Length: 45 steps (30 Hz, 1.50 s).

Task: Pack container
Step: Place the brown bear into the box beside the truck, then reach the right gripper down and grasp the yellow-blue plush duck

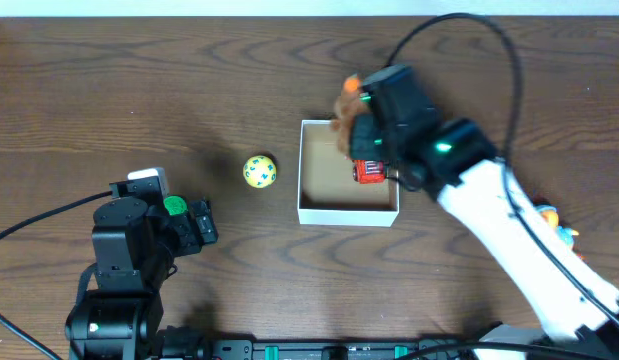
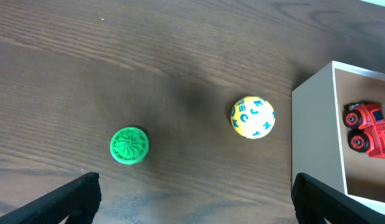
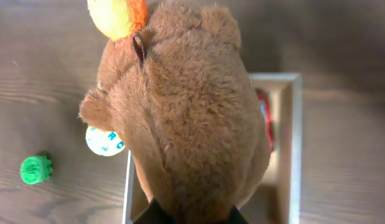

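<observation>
The right gripper moves down next toward the open part of the container's bottom beside the red toy truck [image 1: 369, 172], on the ball's side, and releases the brown plush bear.
The container [image 1: 319, 211] is a square white-walled box with a tan inside, at the table's middle. A red toy truck [image 1: 369, 172] lies inside it, also in the left wrist view [image 2: 368, 130]. My right gripper [image 1: 361, 128] is shut on a brown plush bear [image 3: 186, 118] with an orange part [image 3: 117, 15], held above the container's far edge [image 3: 296, 143]. My left gripper [image 2: 193, 199] is open and empty, high above the table at the left. A yellow lettered ball [image 1: 259, 171] and a green round toy [image 1: 174, 206] lie on the table left of the container.
The ball [image 2: 252, 117] and green toy [image 2: 129, 145] lie ahead of the left fingers, with the container wall [image 2: 316, 124] at the right. A small orange and blue toy [image 1: 551, 218] lies at the right, partly behind the right arm.
</observation>
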Available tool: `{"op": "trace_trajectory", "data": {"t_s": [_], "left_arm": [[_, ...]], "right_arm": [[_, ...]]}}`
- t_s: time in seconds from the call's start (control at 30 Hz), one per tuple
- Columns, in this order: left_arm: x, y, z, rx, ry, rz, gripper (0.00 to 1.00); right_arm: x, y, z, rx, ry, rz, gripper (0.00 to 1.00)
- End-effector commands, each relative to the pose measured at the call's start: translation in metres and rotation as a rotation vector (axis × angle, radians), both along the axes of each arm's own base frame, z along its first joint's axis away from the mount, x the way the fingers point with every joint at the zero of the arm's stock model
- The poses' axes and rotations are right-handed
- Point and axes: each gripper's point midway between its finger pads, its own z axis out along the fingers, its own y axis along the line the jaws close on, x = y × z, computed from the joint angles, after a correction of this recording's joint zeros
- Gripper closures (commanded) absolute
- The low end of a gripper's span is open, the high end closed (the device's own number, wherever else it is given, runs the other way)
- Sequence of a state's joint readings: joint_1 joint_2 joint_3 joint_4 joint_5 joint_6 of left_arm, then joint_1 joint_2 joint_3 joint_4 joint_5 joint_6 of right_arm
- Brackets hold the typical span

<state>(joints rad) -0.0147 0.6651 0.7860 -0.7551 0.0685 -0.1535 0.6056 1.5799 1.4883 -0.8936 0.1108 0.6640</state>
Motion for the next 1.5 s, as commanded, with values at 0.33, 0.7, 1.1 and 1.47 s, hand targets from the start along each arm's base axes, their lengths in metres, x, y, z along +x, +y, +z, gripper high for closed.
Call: {"op": "trace_trajectory", "data": {"t_s": [0.33, 0.7, 1.1, 1.47], "left_arm": [[0.001, 0.001, 0.008, -0.003, -0.019, 0.003, 0.02], [0.001, 0.001, 0.008, -0.003, -0.019, 0.003, 0.02], [0.001, 0.001, 0.008, -0.003, -0.019, 0.003, 0.02], [0.001, 0.001, 0.008, -0.003, -0.019, 0.003, 0.02]], "right_arm": [[0.015, 0.020, -0.120, -0.115, 0.210, -0.118, 0.99], [0.016, 0.022, -0.145, -0.149, 0.244, -0.103, 0.32], [0.055, -0.050, 0.057, -0.125, -0.153, -0.157, 0.11], [-0.026, -0.290, 0.083, -0.178, 0.045, -0.695, 0.01]]}}
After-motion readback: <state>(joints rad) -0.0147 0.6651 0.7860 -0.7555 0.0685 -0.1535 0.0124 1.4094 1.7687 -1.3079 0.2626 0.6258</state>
